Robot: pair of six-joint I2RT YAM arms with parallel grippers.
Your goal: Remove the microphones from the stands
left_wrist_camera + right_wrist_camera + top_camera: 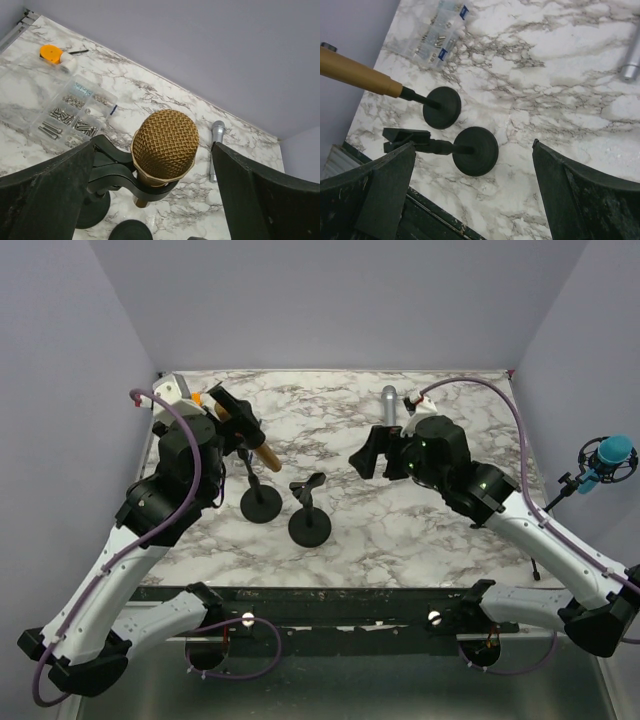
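Note:
I need to move my right gripper to the left in the top view next and turn it onto the gold microphone's mesh head, because the microphone sits in the clip.
A gold microphone [165, 145] sits tilted in the black clip [125, 176] of a small stand [261, 502] at the left of the marble table. Its mesh head points into my left wrist view and its gold handle [360, 75] slopes down toward the middle. My left gripper [153, 145] is open, one finger [45, 195] on each side of the head without touching it. In the top view my left gripper [236, 418] is at the microphone's upper end. My right gripper [372, 455] hangs open over the table's middle right, holding nothing.
A second stand [309, 525] with an empty clip [405, 136] stands just right of the first. A silver microphone [389, 403] lies at the back. A clear box of screws [70, 116] and an orange-capped item [52, 53] sit at the back left. A blue microphone [612, 455] stands on the table, near its right edge.

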